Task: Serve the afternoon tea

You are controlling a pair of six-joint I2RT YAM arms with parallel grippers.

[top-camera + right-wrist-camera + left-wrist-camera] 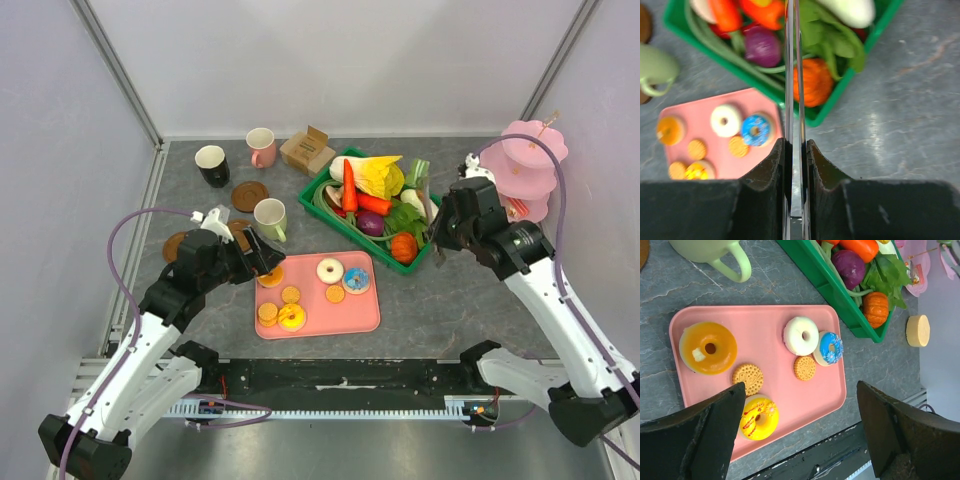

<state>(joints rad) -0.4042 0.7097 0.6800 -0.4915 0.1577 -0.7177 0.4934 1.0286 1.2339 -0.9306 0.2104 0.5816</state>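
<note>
The pink stand's lowest level (534, 209) lies outward and to the gripper's right in the top view, so my right gripper moves there next, then releases it.
A pink tray (365, 310) holds iced donuts and round biscuits. In the left wrist view it (775, 317) carries an orange donut (708, 347), a white donut (801, 335), a blue donut (829, 347), a yellow donut (758, 417) and biscuits (747, 379). My left gripper (262, 262) hangs wide open and empty over the tray's left part (800, 435). My right gripper (438, 240) is by the green basket's right end, shut on a pair of thin silvery metal tongs (795, 145). Black (211, 165), pink (261, 147) and pale-green (270, 218) mugs stand behind the tray, with brown coasters (250, 195) nearby.
A green basket (325, 180) of toy vegetables stands right of centre. A cardboard box (307, 152) is at the back. A pink tiered stand (535, 165) is at the far right. A pale yellow disc (917, 330) lies on the table beyond the basket.
</note>
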